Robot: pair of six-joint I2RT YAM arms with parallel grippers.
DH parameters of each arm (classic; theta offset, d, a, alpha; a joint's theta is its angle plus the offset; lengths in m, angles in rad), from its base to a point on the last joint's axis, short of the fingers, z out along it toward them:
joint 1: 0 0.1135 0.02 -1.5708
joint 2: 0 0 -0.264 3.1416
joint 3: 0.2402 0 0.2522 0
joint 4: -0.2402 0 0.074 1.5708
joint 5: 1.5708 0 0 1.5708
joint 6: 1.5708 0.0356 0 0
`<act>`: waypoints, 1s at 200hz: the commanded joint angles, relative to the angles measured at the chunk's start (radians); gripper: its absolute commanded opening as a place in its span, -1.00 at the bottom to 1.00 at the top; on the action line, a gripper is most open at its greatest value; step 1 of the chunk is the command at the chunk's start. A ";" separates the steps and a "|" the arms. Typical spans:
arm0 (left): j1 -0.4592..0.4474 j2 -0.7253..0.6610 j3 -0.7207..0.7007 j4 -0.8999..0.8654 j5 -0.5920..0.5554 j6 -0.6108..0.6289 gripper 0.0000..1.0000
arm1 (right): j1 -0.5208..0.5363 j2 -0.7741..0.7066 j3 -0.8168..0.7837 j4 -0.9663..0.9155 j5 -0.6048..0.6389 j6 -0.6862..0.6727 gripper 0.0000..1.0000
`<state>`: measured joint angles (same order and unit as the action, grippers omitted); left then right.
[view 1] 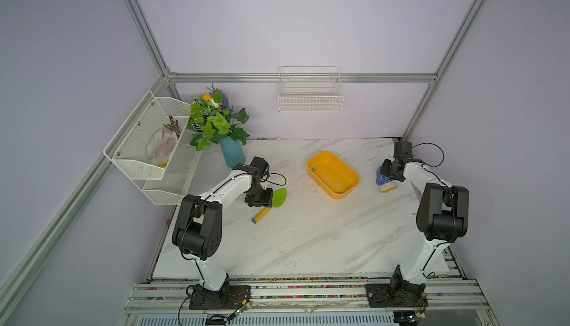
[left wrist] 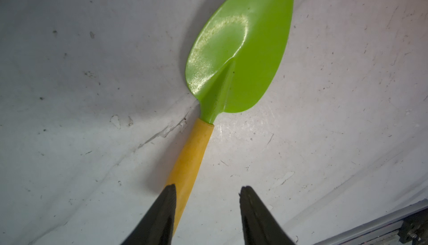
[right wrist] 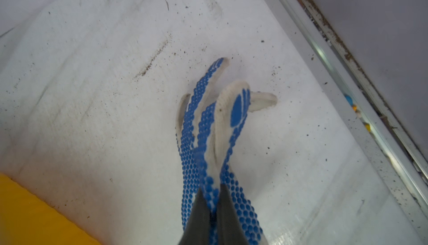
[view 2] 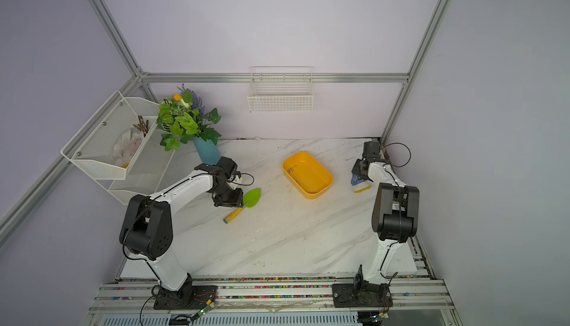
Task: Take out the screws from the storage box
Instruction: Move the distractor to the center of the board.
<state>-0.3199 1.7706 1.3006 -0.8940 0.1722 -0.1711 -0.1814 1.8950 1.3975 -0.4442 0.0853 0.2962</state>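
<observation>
My right gripper eases from the yellow storage box (view 1: 336, 178) toward the metal bar next and releases the glove between them, since the tabletop there lies bare.
The yellow storage box (view 1: 336, 178) (view 2: 310, 177) stands on the marble table right of the middle, and a corner of it shows in the right wrist view (right wrist: 27, 211). A few small silvery screws (view 1: 314, 169) (view 2: 290, 169) lie inside it at its far left end. My left gripper (left wrist: 208, 187) is open over the yellow handle of a green-bladed trowel (view 1: 279, 197) (left wrist: 238, 53); the handle lies on the table below the fingers, not clamped. My right gripper (right wrist: 214, 199) is shut on a white glove with blue dots (right wrist: 206, 134) (view 1: 383, 182), right of the box.
A white mesh shelf rack (view 1: 148, 151) hangs at the left. A blue vase with green plants (view 1: 232, 153) stands at the table's back left. A white wire basket (view 1: 311, 100) is fixed to the back wall. Metal frame rails border the table.
</observation>
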 commanded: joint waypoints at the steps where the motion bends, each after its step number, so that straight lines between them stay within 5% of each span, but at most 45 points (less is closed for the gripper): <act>1: -0.006 0.032 0.019 -0.064 0.003 0.034 0.02 | -0.025 0.016 0.028 0.001 -0.004 -0.004 -1.00; 56: -0.028 0.104 0.021 -0.145 -0.077 0.050 0.10 | -0.038 0.001 0.032 0.025 -0.019 0.003 -1.00; 105: -0.028 0.165 0.041 -0.160 -0.094 0.041 -0.12 | -0.056 0.042 0.038 0.019 -0.042 -0.006 -1.00; 157: -0.028 0.180 0.083 -0.173 -0.079 0.032 -0.04 | -0.063 0.028 0.038 0.014 -0.070 -0.010 -0.54; 200: 0.031 0.241 0.124 -0.202 -0.097 0.045 -0.55 | -0.061 -0.029 0.041 -0.005 -0.112 -0.017 -0.17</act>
<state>-0.3405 1.9709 1.3289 -1.0630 0.0891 -0.1314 -0.2405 1.9343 1.4204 -0.4408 0.0025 0.2848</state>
